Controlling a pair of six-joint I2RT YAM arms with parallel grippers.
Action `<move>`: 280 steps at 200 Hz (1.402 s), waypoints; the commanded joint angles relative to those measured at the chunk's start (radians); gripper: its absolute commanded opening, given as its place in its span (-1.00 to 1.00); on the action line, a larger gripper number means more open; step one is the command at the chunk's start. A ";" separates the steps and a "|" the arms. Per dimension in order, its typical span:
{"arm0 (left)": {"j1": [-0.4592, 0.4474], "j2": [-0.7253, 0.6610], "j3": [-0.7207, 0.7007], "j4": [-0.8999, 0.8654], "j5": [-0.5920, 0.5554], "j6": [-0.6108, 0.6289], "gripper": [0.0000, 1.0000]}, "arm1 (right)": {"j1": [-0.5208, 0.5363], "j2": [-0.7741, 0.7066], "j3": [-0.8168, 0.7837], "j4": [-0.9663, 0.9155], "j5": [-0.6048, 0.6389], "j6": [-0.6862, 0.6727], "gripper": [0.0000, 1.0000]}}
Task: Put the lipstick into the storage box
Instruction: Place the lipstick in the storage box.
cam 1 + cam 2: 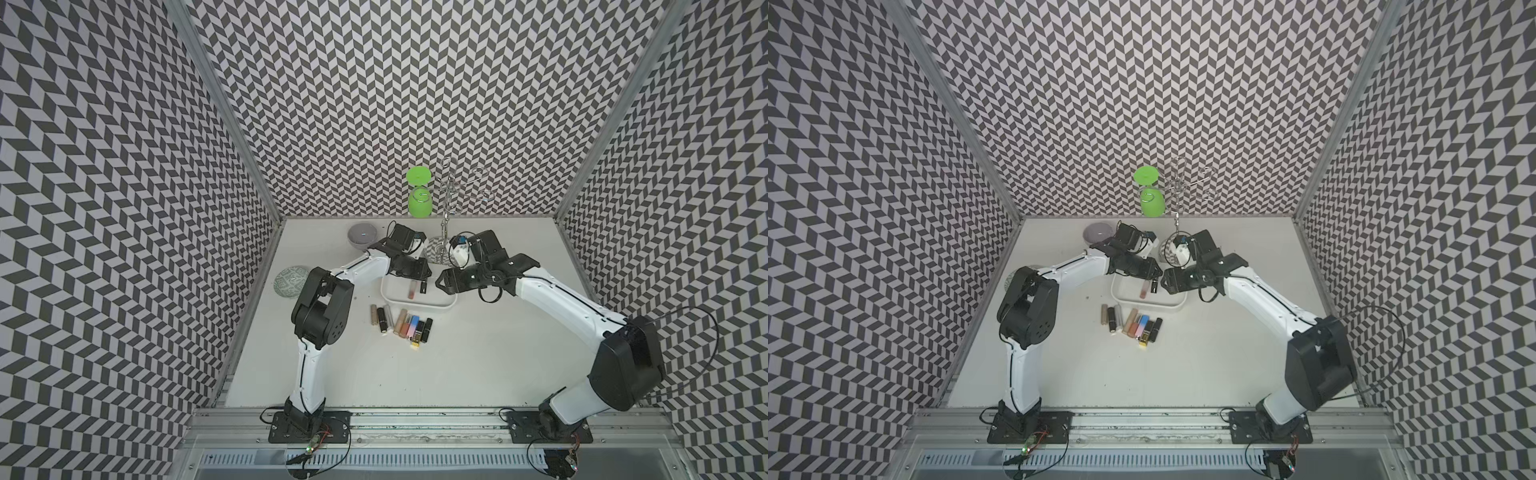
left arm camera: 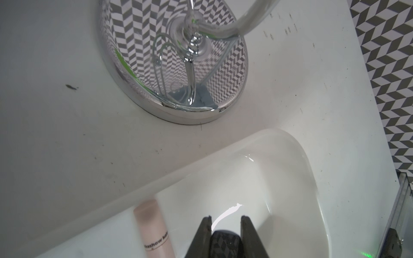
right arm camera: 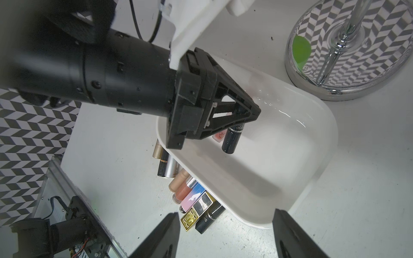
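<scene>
My left gripper moves down next and releases the black lipstick [image 1: 423, 286] beside the pale pink one, since the storage box's bare bottom is directly below the gripper.
The storage box [image 1: 436, 302] [image 1: 1168, 304] is a white shallow tray at mid-table. My left gripper [image 1: 423, 281] [image 2: 225, 220] [image 3: 247, 116] hangs over its inside, shut on a black lipstick [image 1: 423, 286] [image 2: 225, 244] [image 3: 232, 139] that points down. Beside it, a pale pink lipstick [image 1: 411, 289] [image 2: 153, 230] lies inside the box. In front of the box, several more lipsticks [image 1: 401, 324] [image 1: 1131, 325] [image 3: 190, 196] lie in a row on the table. My right gripper [image 1: 443, 283] [image 3: 225, 212] stands open above the box's right part, holding nothing.
Right behind the box stands a chrome stand with a round mirrored base [image 1: 438, 250] [image 2: 178, 73] [image 3: 348, 55]. A green cup [image 1: 419, 201] hangs at the back. A grey bowl [image 1: 362, 236] and a green-patterned plate [image 1: 291, 281] sit at the left.
</scene>
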 commanded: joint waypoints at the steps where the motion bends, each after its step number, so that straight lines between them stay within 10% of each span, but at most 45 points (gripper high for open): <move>1: -0.013 0.028 0.026 -0.018 -0.015 0.018 -0.93 | 0.004 0.016 -0.025 0.050 -0.011 -0.017 0.41; 280: -0.014 -0.037 0.104 -0.032 -0.006 -0.031 -0.19 | 0.006 -0.045 -0.130 0.051 -0.030 0.041 0.40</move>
